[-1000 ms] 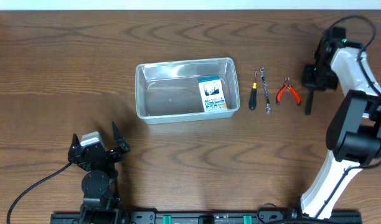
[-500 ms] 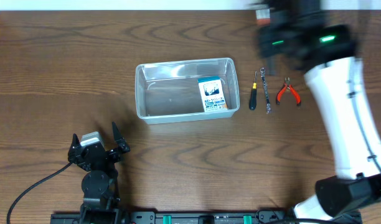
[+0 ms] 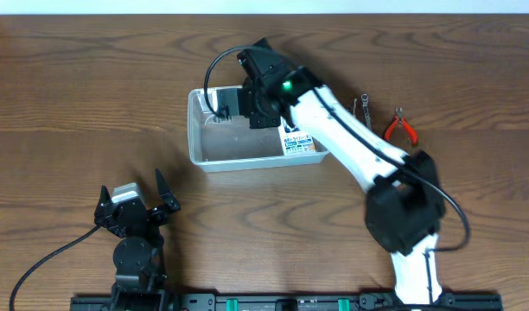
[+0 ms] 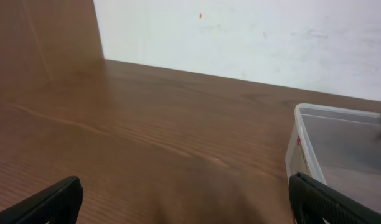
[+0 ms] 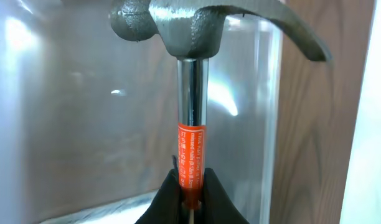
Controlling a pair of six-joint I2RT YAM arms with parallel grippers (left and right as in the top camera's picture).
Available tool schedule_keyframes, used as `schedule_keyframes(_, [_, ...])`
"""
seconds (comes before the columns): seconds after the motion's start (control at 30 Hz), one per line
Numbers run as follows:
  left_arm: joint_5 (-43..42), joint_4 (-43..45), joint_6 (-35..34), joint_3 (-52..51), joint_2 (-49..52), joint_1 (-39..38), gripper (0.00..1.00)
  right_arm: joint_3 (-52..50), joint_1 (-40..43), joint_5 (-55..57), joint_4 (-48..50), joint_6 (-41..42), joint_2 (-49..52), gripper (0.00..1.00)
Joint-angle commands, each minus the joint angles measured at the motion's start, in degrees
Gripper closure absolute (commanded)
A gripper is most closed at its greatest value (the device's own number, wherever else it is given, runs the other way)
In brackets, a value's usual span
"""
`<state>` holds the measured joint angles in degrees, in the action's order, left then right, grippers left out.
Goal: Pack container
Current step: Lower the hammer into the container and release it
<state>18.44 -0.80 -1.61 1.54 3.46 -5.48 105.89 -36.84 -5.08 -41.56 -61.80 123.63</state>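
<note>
I should lower the hammer (image 3: pixel 222 111) in my right gripper next onto the bare bottom of the container below, clear of the blue-and-white box, and let go of the hammer's handle there.
The clear plastic container (image 3: pixel 195 149) stands at the table's middle, with a small blue-and-white box (image 3: pixel 296 140) in its right end. My right gripper (image 3: pixel 250 108) reaches over the container's left half and is shut on a hammer (image 3: pixel 222 111). In the right wrist view the fingers (image 5: pixel 190 194) pinch the hammer's orange-labelled steel shaft (image 5: pixel 192 134), its head pointing away, above the container's floor and wall (image 5: pixel 269 118). My left gripper (image 3: pixel 135 206) is open and empty near the front left; its wrist view (image 4: pixel 187 205) shows the container's corner (image 4: pixel 304 149) at the right.
Red-handled pliers (image 3: pixel 401 128) lie to the right of the container. A small wrench (image 3: pixel 365 103) shows just beside the right arm; the rest of that spot is hidden under the arm. A white wall (image 4: pixel 253 37) runs behind the table.
My right arm has swung from the far right across to the left and now holds the hammer over the container. The left arm has not moved.
</note>
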Motion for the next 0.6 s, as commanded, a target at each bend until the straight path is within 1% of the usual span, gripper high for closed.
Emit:
schedule_keyframes(0.0, [1.14,-1.55,0.09,-1.31,-0.22,-0.17,0.02,0.04,0.68,-0.13,3.48,-6.21,2.58,0.99])
schedule_keyframes(0.17, [1.11,-1.55,0.09,-1.31,-0.22,-0.17,0.02,0.04,0.63,-4.31,7.54,-6.05,4.98,0.98])
schedule_keyframes(0.23, [1.11,-1.55,0.09,-1.31,-0.22,-0.17,0.02,0.04,0.42,-6.40,7.74,-5.90,5.62,0.96])
schedule_keyframes(0.27, [1.11,-1.55,0.09,-1.31,-0.22,-0.17,0.02,0.04,0.24,-7.04,7.87,-5.01,5.92,0.92])
schedule_keyframes(0.3, [1.11,-1.55,0.09,-1.31,-0.22,-0.17,0.02,0.04,0.11,-7.15,8.20,-3.72,6.19,0.89])
schedule_keyframes(0.37, [1.11,-1.55,0.09,-1.31,-0.22,-0.17,0.02,0.04,0.00,-7.15,9.16,0.04,6.60,0.79])
schedule_keyframes(0.43, [1.14,-1.55,0.09,-1.31,-0.22,-0.17,0.02,0.04,0.02,-7.08,9.86,3.48,6.69,0.73])
schedule_keyframes(0.5, [1.11,-1.55,0.09,-1.31,-0.22,-0.17,0.02,0.13,0.00,-6.21,10.80,8.59,6.08,0.69])
schedule_keyframes(0.57, [1.14,-1.55,0.09,-1.31,-0.22,-0.17,0.02,0.31,0.00,-3.80,11.19,14.05,4.74,0.68])
